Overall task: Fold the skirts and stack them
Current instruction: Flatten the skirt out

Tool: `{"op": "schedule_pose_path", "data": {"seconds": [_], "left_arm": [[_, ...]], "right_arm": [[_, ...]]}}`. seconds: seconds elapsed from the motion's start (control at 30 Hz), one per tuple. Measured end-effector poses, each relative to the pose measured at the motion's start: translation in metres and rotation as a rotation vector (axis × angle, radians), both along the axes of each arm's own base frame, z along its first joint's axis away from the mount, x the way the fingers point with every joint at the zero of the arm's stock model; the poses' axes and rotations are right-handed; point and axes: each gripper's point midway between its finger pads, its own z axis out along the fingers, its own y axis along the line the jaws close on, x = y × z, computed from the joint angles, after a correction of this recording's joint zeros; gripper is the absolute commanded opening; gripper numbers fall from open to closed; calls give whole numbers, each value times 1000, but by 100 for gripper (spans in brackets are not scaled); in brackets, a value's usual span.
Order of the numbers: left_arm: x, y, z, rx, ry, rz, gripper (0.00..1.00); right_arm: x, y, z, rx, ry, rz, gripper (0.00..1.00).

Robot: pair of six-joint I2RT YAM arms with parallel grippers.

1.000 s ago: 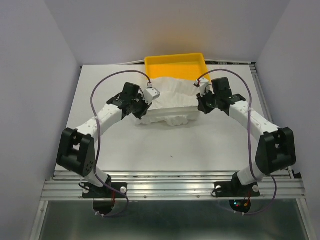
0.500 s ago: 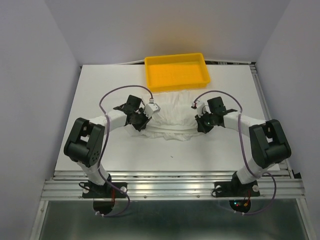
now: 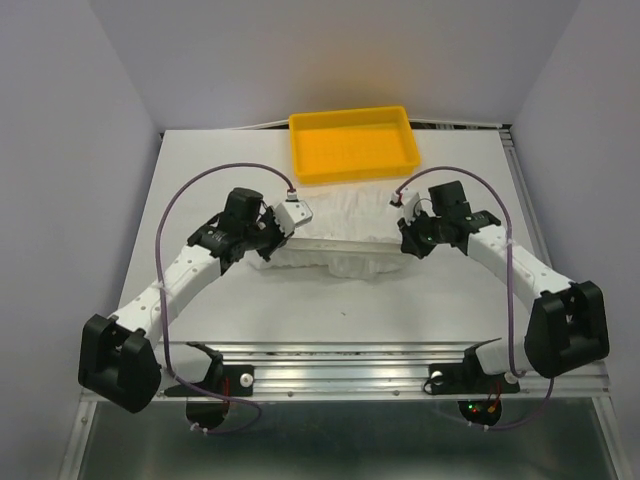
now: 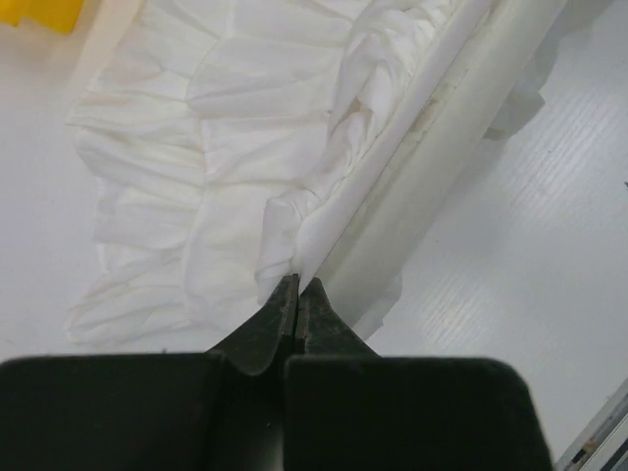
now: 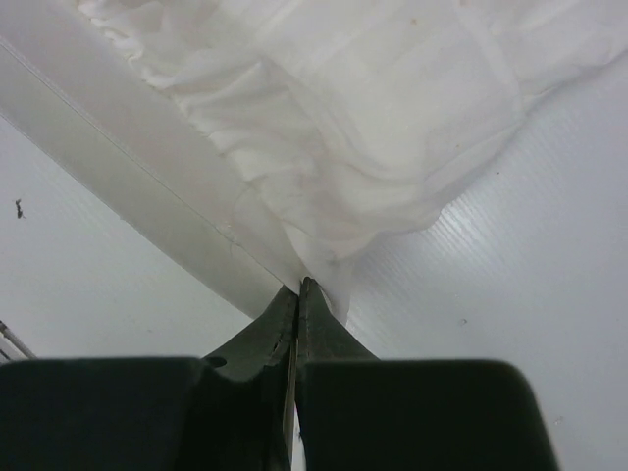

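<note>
The skirt's corner goes back with my left gripper next, for release on the bare tabletop by the bar (image 3: 298, 317) (image 4: 554, 383). That part of the tabletop lies back from the gripper.
A white pleated skirt (image 3: 345, 225) lies stretched across the table just in front of the yellow tray, its near edge bunched. My left gripper (image 3: 268, 240) is shut on the skirt's left corner; in the left wrist view (image 4: 296, 285) the fabric (image 4: 226, 167) runs up from the closed tips. My right gripper (image 3: 408, 240) is shut on the right corner; in the right wrist view (image 5: 299, 285) the cloth (image 5: 373, 128) spreads away from the tips. Only one skirt shows.
A yellow tray (image 3: 354, 143) stands at the back centre, its near rim just behind the skirt's far edge. The white table (image 3: 340, 300) ends at a metal rail in front. Grey walls stand left, right and behind.
Both grippers, holding the skirt corners, came toward me from near the tray and then spread slightly apart. The skirt's far edge came off the tray and its near edge is now held up by the grippers.
</note>
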Motion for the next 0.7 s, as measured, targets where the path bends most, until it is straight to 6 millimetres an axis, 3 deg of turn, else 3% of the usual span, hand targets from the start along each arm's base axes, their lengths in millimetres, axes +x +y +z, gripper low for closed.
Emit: {"op": "schedule_pose_path", "data": {"seconds": [0.07, 0.17, 0.33, 0.4, 0.43, 0.47, 0.5, 0.6, 0.7], "left_arm": [[-10, -2, 4, 4, -15, -38, 0], [-36, -2, -18, 44, 48, -105, 2], [-89, -4, -65, 125, 186, -237, 8], [-102, -6, -70, 145, 211, -277, 15], [-104, -8, -71, 150, 209, -294, 18], [-107, -10, -71, 160, 207, -315, 25], [-113, -11, -73, 176, 211, -345, 37], [-129, -13, -76, 225, 219, -423, 59], [-143, -12, -74, 256, 214, -484, 71]], "right_arm": [[-6, -1, 6, -5, -12, 27, 1], [-22, -3, -2, -27, 16, 72, 1], [-74, -4, -44, -95, 147, 189, 4], [-95, -4, -56, -121, 190, 242, 10], [-99, -3, -58, -129, 192, 260, 15], [-105, -2, -59, -141, 195, 284, 27], [-110, -1, -59, -154, 188, 313, 56], [-115, 0, -54, -179, 158, 357, 81], [-125, -1, -46, -195, 158, 408, 100]]}}
